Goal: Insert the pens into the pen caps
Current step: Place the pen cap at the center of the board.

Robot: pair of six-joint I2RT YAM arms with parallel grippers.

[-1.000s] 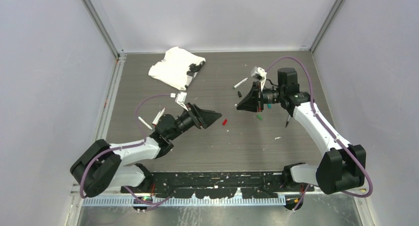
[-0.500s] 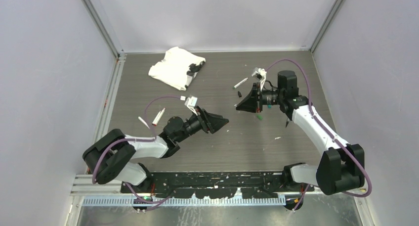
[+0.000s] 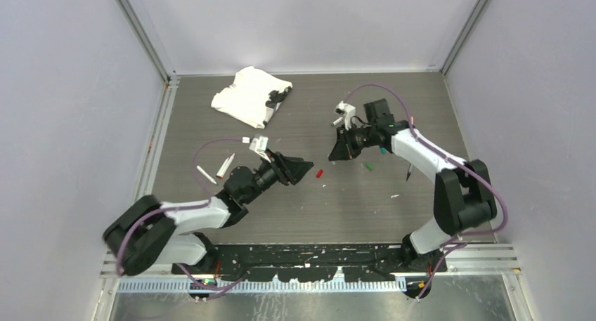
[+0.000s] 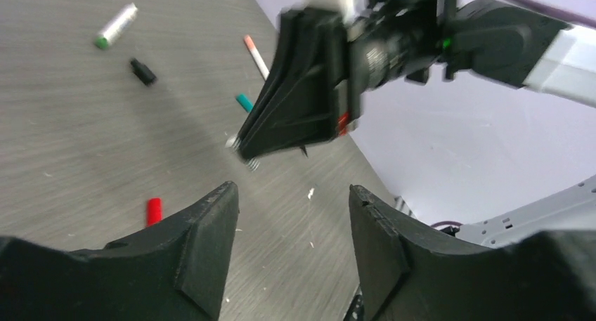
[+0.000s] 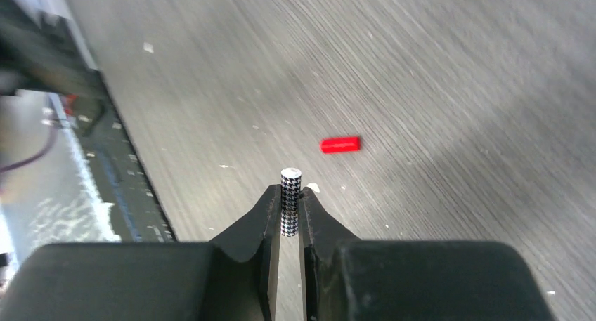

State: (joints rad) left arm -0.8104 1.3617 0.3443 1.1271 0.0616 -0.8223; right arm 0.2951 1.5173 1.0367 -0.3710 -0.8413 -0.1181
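Observation:
My right gripper lowers the black-and-white patterned pen cap (image 5: 290, 194) onto the bare tabletop beside the red cap, clear of other pieces, and releases it next, since that spot lies below.
My right gripper (image 5: 290, 192) is shut on a pen cap (image 5: 290, 194) with a black-and-white check pattern, whose flat end sticks out past the fingertips. It hovers above the table with the red cap (image 5: 341, 145) lying just beyond it. In the top view the red cap (image 3: 319, 173) lies between my left gripper (image 3: 308, 166) and right gripper (image 3: 333, 155). My left gripper (image 4: 292, 189) is open and empty, with the red cap (image 4: 153, 211) at its right. Beyond lie a teal cap (image 4: 244, 101), a black cap (image 4: 143, 71), a green-ended pen (image 4: 117, 26) and a pink-tipped pen (image 4: 256, 56).
A crumpled white cloth (image 3: 249, 96) lies at the back left. Two white pens (image 3: 225, 166) rest left of the left arm. A green cap (image 3: 368, 166) and a dark pen (image 3: 409, 170) lie near the right arm. White flecks dot the table.
The left gripper pushed forward over the red cap, drew back, and its jaws narrowed somewhat. The right arm's elbow swung toward the back, shifting its gripper slightly left with the patterned pen cap still held.

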